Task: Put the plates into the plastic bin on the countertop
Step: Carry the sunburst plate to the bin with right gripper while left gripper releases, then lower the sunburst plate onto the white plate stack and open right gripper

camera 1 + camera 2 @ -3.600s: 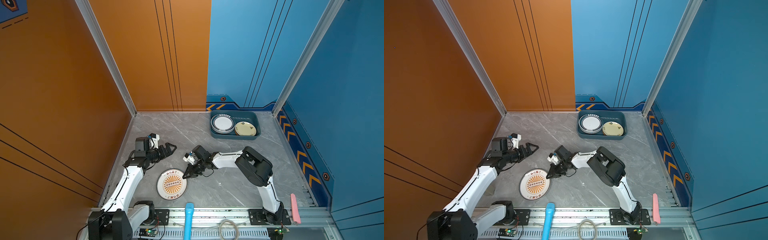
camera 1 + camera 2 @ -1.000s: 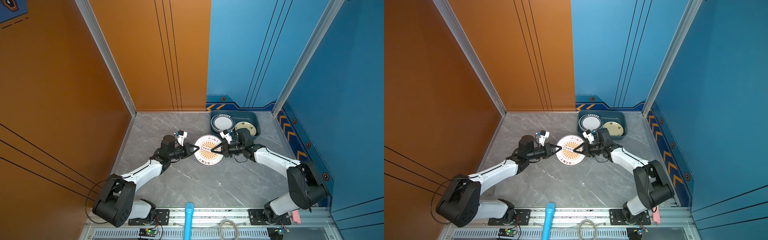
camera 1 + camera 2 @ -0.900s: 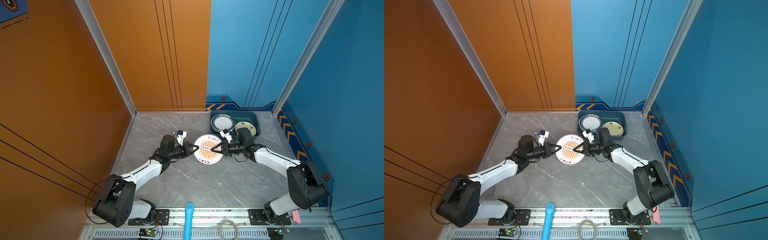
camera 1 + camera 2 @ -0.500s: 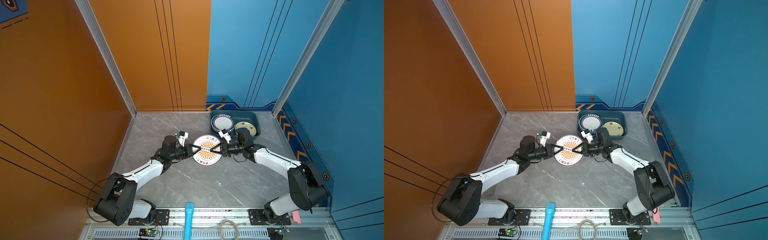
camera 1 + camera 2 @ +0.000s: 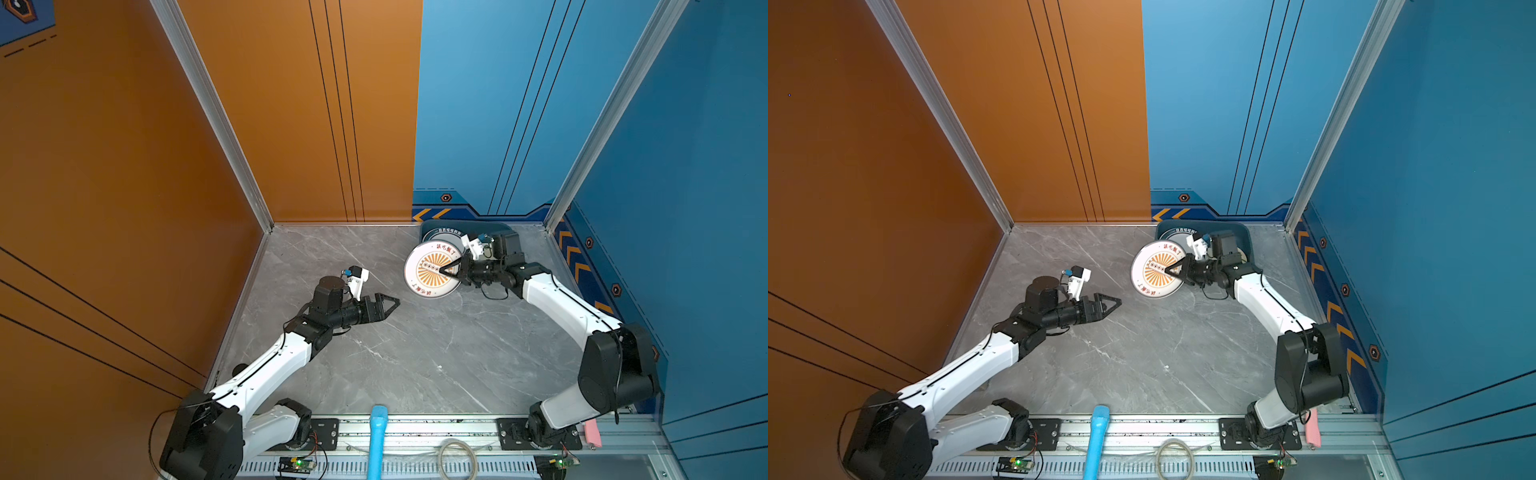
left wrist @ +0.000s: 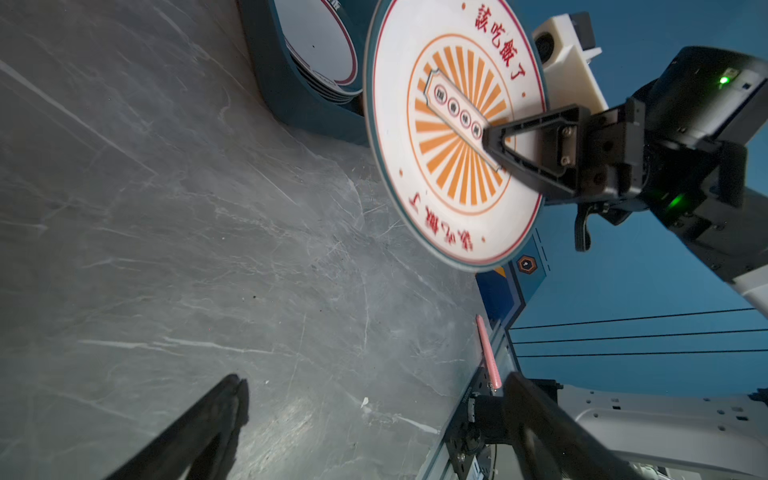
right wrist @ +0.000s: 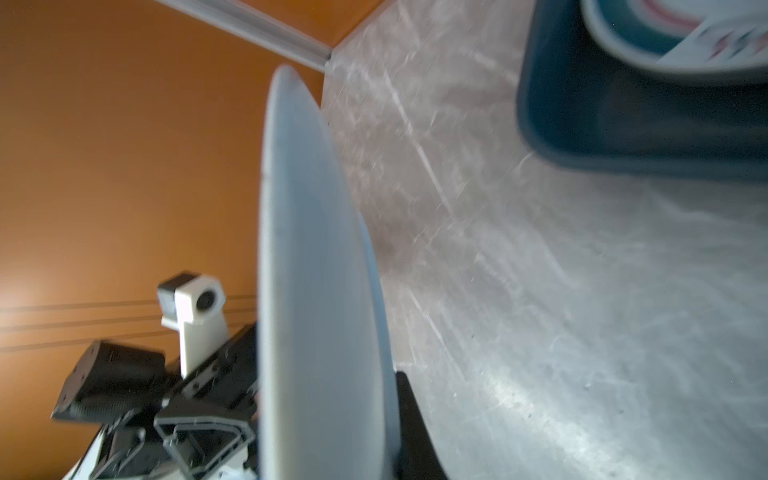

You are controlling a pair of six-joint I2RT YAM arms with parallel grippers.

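Note:
My right gripper carries the plate outward next, lowers it onto the stack of teal-rimmed plates and releases, since the stack lies outward and below.
My right gripper is shut on the rim of a white plate with an orange sunburst. It holds the plate tilted, above the grey countertop, just in front of the dark teal plastic bin. A stack of teal-rimmed white plates lies in the bin. My left gripper hangs open and empty to the left of the plate, apart from it. In the right wrist view the plate shows edge-on between the jaws.
Orange wall on the left and blue wall on the right and behind the bin. At the front rail lie a blue handle, a cable loop and a pink stick.
The left gripper let go of the sunburst plate, opened wide and drew back to the left. The right gripper alone now holds the plate and has moved it closer to the bin.

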